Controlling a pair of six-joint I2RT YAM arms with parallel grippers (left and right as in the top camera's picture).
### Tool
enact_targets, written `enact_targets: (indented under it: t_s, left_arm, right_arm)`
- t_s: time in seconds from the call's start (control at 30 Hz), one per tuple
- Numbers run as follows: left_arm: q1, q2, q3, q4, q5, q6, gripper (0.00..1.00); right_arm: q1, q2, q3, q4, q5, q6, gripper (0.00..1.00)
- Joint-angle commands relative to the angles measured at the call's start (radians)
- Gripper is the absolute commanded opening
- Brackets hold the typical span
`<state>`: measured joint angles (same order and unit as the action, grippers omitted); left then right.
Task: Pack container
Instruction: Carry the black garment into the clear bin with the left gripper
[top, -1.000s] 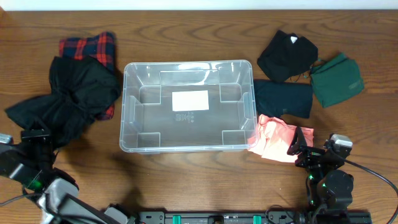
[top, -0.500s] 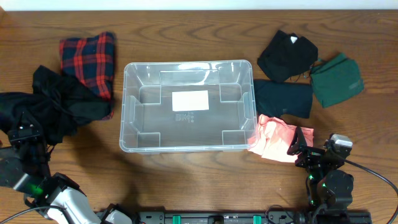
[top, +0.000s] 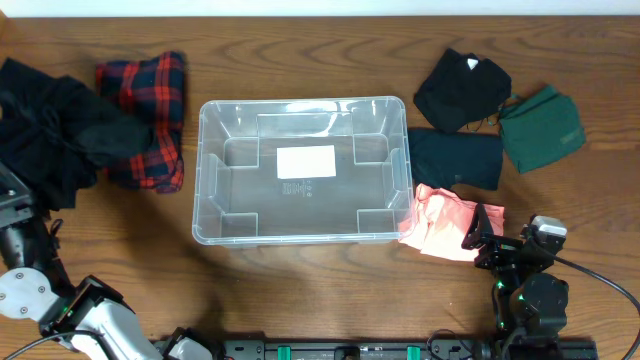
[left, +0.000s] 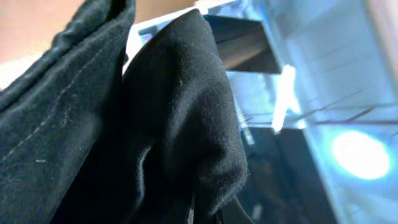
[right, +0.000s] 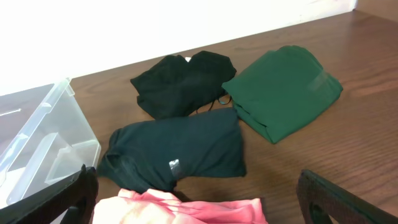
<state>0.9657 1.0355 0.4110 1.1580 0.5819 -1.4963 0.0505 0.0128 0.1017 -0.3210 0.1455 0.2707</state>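
My left gripper will next go to the right in the overhead view and then down into the clear container to release the cloth, since the container's base lies empty.
The clear plastic container (top: 206, 170) stands open and empty mid-table, a white label on its base; its corner shows in the right wrist view (right: 43, 134). My left gripper (left: 205, 218) is shut on a black garment (top: 50, 135), held up at the far left. The cloth covers the left and middle of the left wrist view (left: 143, 124) and hides most of the fingers. My right gripper (top: 503, 238) is open and empty at the pink garment (top: 440, 225) by the container's right front corner. Its fingers straddle the pink cloth (right: 186, 208) in the right wrist view.
A red plaid garment (top: 145, 110) lies left of the container, partly under the black cloth. To the right lie a black garment (top: 462, 88), a green one (top: 542, 125) and a dark folded one (top: 455, 158); all three show in the right wrist view (right: 180, 84) (right: 283, 90) (right: 177, 149).
My left arm has lifted the black garment up and to the left, uncovering more of the plaid garment. The right arm has not moved.
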Motion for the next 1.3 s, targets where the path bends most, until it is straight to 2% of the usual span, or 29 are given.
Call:
enact_targets:
  t_s: [0.0, 0.17, 0.37, 0.5, 0.63, 0.7, 0.83, 0.97, 1.07, 1.27]
  left_arm:
    - [-0.03, -0.053, 0.073, 0.063, -0.076, -0.219, 0.06]
    - [-0.108, -0.079, 0.073, 0.138, -0.144, -0.36, 0.06]
    - [-0.292, -0.119, 0.073, 0.157, -0.217, -0.417, 0.06]
    - [-0.478, -0.137, 0.074, 0.157, -0.326, -0.399, 0.06]
    - [-0.66, -0.142, 0.097, 0.14, -0.441, -0.279, 0.06]
    - [-0.745, -0.142, 0.121, 0.087, -0.449, -0.228, 0.06]
    - [-0.918, -0.142, 0.17, -0.122, -0.448, -0.159, 0.06]
    - [-1.072, -0.142, 0.173, -0.351, -0.453, -0.149, 0.06]
    - [-1.161, -0.141, 0.173, -0.486, -0.455, -0.144, 0.06]
    - [-1.273, -0.142, 0.173, -0.652, -0.46, -0.104, 0.06]
  right_arm:
    - [-0.005, -0.002, -0.003, 0.0, -0.004, 0.01, 0.99]
    - [-0.005, -0.002, -0.003, 0.0, -0.004, 0.01, 0.99]
    - [-0.005, -0.002, -0.003, 0.0, -0.004, 0.01, 0.99]
    - [-0.005, -0.002, -0.003, 0.0, -0.004, 0.01, 0.99]
    - [-0.005, -0.002, -0.003, 0.0, -0.004, 0.01, 0.99]
    - [-0.005, -0.002, -0.003, 0.0, -0.004, 0.01, 0.99]
    - [-0.005, -0.002, -0.003, 0.0, -0.004, 0.01, 0.99]
    - [-0.005, -0.002, -0.003, 0.0, -0.004, 0.01, 0.99]
    - [-0.005, -0.002, -0.003, 0.0, -0.004, 0.01, 0.99]
    - [-0.005, -0.002, -0.003, 0.0, -0.004, 0.01, 0.99]
